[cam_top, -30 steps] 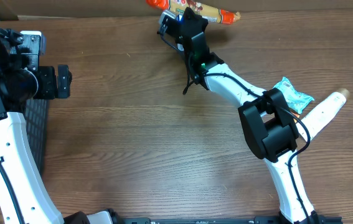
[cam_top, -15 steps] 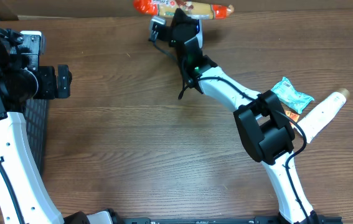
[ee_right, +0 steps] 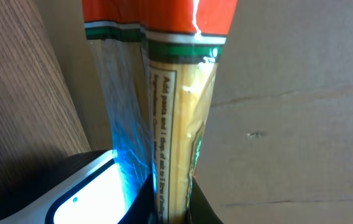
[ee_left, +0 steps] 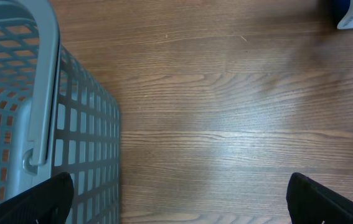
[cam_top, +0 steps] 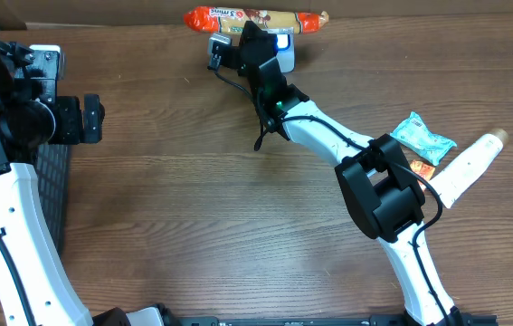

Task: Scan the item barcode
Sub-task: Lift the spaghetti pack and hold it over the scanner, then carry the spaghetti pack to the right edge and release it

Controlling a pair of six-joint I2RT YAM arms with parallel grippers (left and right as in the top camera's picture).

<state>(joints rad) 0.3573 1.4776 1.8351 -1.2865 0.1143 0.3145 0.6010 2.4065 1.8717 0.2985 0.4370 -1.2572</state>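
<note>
Other items lie on the wood by the snack bag, right of my right gripper in the overhead view, so next it needs to swing back there, lower and release.
The item is a long packet of spaghetti [cam_top: 254, 18] with orange-red ends, lying crosswise at the table's far edge. My right gripper [cam_top: 254, 38] is shut on its middle. In the right wrist view the packet [ee_right: 167, 118] rises between the two dark fingers of that gripper [ee_right: 171, 208], and its clear film glows blue. Right beside it is the white scanner [ee_right: 80, 196] with its lit window; from overhead the scanner [cam_top: 285, 54] sits just under the packet. No barcode shows. My left gripper [cam_top: 93, 118] hangs wide open, holding nothing, at the left, above bare wood [ee_left: 179, 199].
A grey plastic basket [ee_left: 14, 93] stands at the left edge, below my left arm. A teal snack bag [cam_top: 423, 138], a small orange packet [cam_top: 422, 169] and a white bottle-like object [cam_top: 469, 163] lie at the right. A cardboard wall [ee_right: 301, 93] closes the back.
My right gripper has carried the spaghetti packet leftward along the back edge, so it now lies over the scanner. The left arm has not moved.
</note>
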